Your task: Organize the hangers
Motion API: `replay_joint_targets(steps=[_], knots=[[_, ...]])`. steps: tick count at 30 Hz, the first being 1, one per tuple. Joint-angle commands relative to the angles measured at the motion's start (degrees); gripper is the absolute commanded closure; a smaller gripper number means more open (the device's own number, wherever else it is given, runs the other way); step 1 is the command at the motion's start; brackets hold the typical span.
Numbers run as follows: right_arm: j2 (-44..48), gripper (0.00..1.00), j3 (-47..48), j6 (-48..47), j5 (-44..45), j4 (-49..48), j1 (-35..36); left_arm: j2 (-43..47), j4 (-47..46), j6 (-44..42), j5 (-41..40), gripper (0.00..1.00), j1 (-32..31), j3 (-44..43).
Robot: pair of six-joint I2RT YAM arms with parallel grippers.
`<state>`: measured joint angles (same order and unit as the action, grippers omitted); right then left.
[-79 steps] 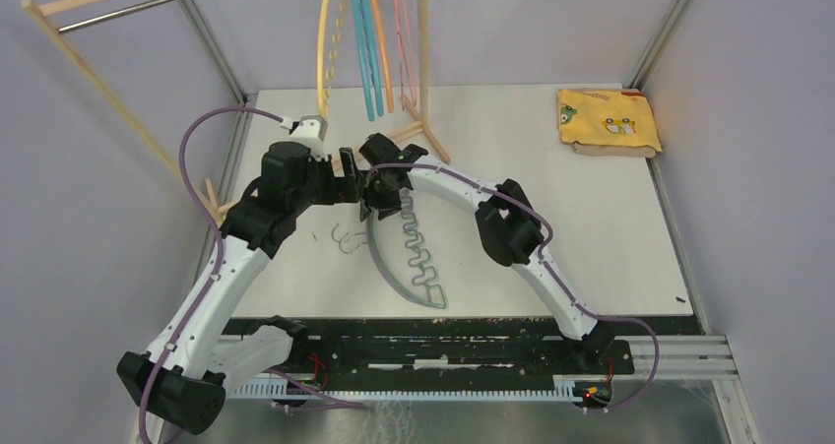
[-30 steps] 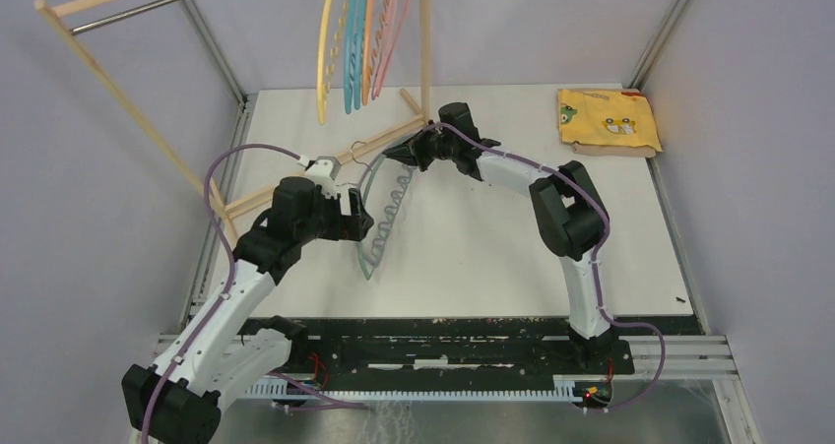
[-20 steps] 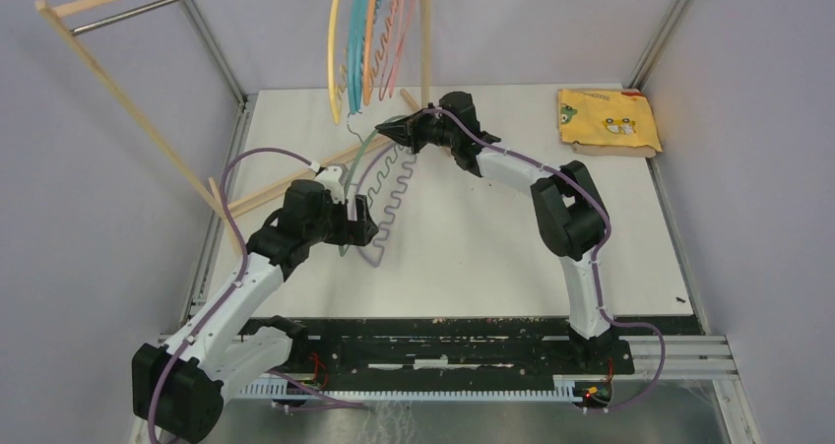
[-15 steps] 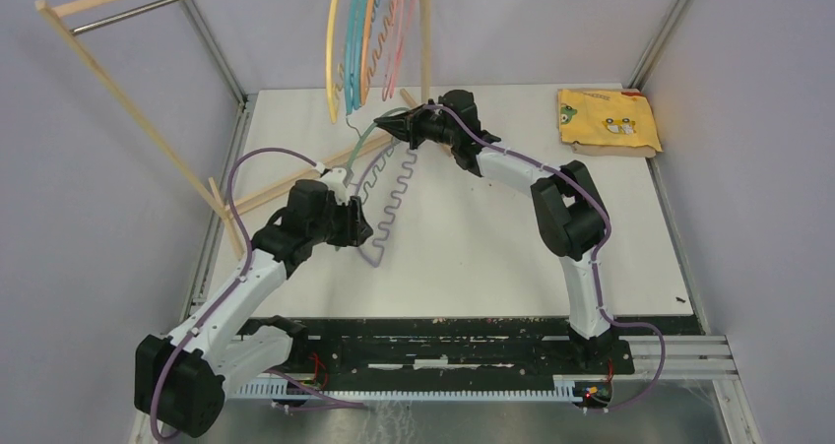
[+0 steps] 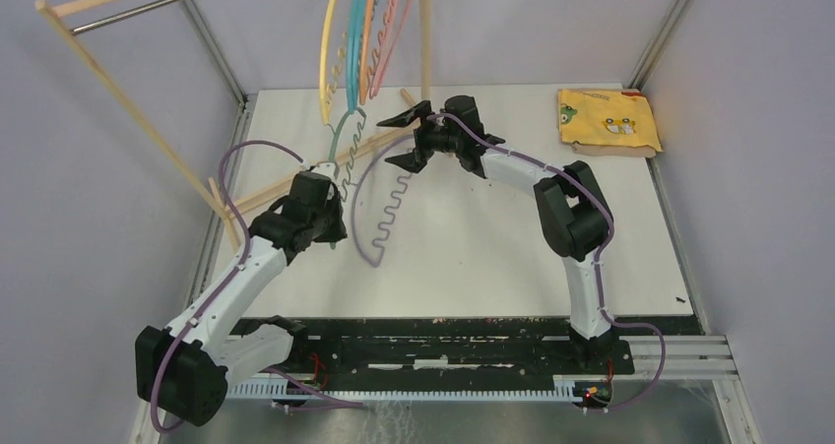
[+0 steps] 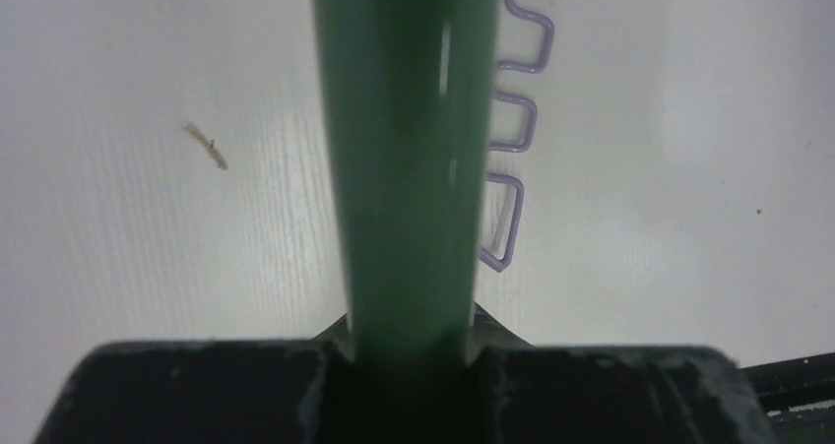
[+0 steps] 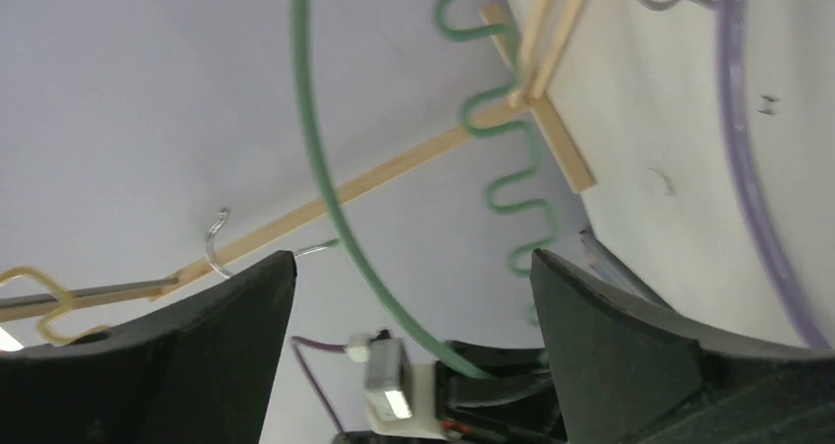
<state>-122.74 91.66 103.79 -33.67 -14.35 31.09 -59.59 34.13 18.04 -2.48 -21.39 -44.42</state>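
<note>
My left gripper moves up and outward next. It then hooks the green hanger [image 5: 339, 154] on the metal rod's bare part beside the yellow hanger and releases it there.
My left gripper [image 5: 332, 211] is shut on the green hanger [image 5: 339, 154], which stands nearly upright off the table. Seen from the left wrist, its thick green arm [image 6: 404, 168] fills the gap between my jaws [image 6: 409, 341]. A purple hanger [image 5: 377, 229] lies on the table just right of it, and its wavy bar [image 6: 512, 149] shows there too. My right gripper [image 5: 394, 146] is open beside the hangers' upper ends, holding nothing. Its view shows the green hanger [image 7: 317, 178] and the purple hanger [image 7: 745, 178] beyond the spread fingers [image 7: 412, 257]. Yellow [image 5: 330, 50], teal [image 5: 353, 40], orange [image 5: 368, 45] and pink [image 5: 391, 31] hangers hang on the rack.
The light wooden rack frame [image 5: 128, 109] leans across the left side, its metal rod [image 5: 148, 6] at the top and its foot bar [image 5: 286, 190] on the table behind my left gripper. A folded yellow cloth [image 5: 608, 119] lies at the far right corner.
My left gripper has shut on the green hanger and tipped it upright. My right gripper has let go and opened wide. The purple hanger has dropped onto the table.
</note>
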Motion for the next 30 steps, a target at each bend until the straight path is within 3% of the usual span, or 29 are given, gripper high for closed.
replay_joint_targets(steps=[1,8,12,16,21,30], knots=[[5.65,0.0,-1.27,-10.7,-2.42,8.13,-1.91,0.99,4.38,6.32,-12.03,0.97,0.21,-7.1],[8.29,0.0,0.34,-29.41,-1.68,28.27,-2.7,6.13,6.91,9.78,-28.45,0.97,0.3,-14.51],[8.28,0.0,-0.16,-37.07,-0.72,35.78,-2.81,9.07,2.51,7.34,-34.68,0.97,0.29,-16.92],[8.55,0.0,-0.36,-43.51,1.99,40.93,-2.91,9.07,-4.76,0.72,-36.58,0.97,0.31,-20.94],[9.53,0.0,1.25,-51.29,6.93,46.36,-2.94,2.34,-7.64,-6.97,-36.86,0.97,0.3,-27.97],[10.32,0.0,2.34,-56.66,10.66,51.0,-3.03,-7.67,-7.89,-10.0,-32.11,0.97,0.3,-34.42]])
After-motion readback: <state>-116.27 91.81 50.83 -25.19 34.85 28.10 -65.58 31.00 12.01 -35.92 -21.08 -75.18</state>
